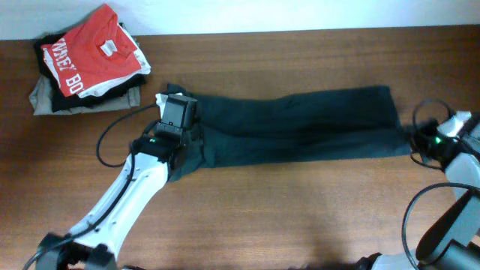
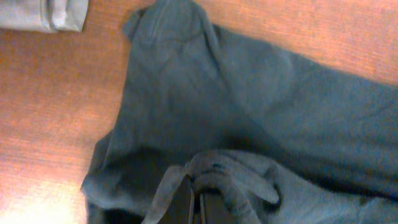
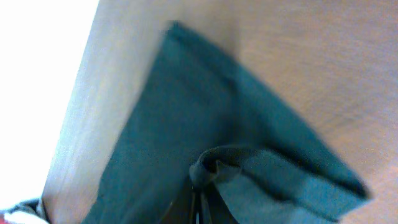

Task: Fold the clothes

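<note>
My right gripper will next carry the leg end outward over the garment's far edge [image 1: 382, 93] [image 3: 171, 46] and open there, since that far layer lies flat.
The dark charcoal trouser-like garment [image 1: 300, 124] lies stretched across the table from the middle left to the right edge, folded lengthwise into a long strip. My left gripper [image 1: 178, 142] is shut on its waist end, where bunched fabric sits between the fingers [image 2: 198, 208]. My right gripper [image 1: 417, 141] is shut on the leg end at the far right, with a fold of the cloth [image 3: 217, 165] pinched between its fingers [image 3: 200, 208]. The garment also fills most of both wrist views.
A stack of folded clothes with a red T-shirt [image 1: 90, 49] on top sits at the back left, over black and grey garments [image 1: 52, 99]. A grey folded edge [image 2: 43, 14] shows in the left wrist view. Cables trail beside both arms.
</note>
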Robot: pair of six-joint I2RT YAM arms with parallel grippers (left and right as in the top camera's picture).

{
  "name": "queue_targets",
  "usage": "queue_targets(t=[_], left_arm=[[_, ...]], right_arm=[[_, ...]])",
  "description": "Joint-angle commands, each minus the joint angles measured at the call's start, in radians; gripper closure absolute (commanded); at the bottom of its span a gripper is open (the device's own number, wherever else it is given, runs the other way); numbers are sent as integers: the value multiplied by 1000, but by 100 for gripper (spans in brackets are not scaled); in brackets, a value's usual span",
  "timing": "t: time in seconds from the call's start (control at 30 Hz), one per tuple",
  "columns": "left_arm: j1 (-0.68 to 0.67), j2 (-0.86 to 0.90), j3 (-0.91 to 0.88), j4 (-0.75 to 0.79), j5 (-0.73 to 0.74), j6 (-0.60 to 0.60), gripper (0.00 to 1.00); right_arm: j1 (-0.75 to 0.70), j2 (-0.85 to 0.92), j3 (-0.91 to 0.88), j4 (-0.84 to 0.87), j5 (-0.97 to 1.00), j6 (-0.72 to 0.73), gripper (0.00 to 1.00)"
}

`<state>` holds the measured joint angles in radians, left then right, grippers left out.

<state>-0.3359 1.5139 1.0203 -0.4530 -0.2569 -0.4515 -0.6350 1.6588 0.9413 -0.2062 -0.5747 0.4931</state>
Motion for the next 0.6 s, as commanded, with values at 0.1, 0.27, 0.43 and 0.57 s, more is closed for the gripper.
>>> queue_targets(t=[0.1,0.27,0.43,0.57], left_arm=[[47,76,12,178,-132,13,99],[158,91,12,238,-82,12,99],[158,270,12,423,-50,12,75],[159,290,17,459,-102,81,1]], right_arm=[[85,-3,15,294,-15,74,96],[104,14,18,309,139,73,96],[260,98,18,391,344,62,96],[270,103,55,341,377,7,1]])
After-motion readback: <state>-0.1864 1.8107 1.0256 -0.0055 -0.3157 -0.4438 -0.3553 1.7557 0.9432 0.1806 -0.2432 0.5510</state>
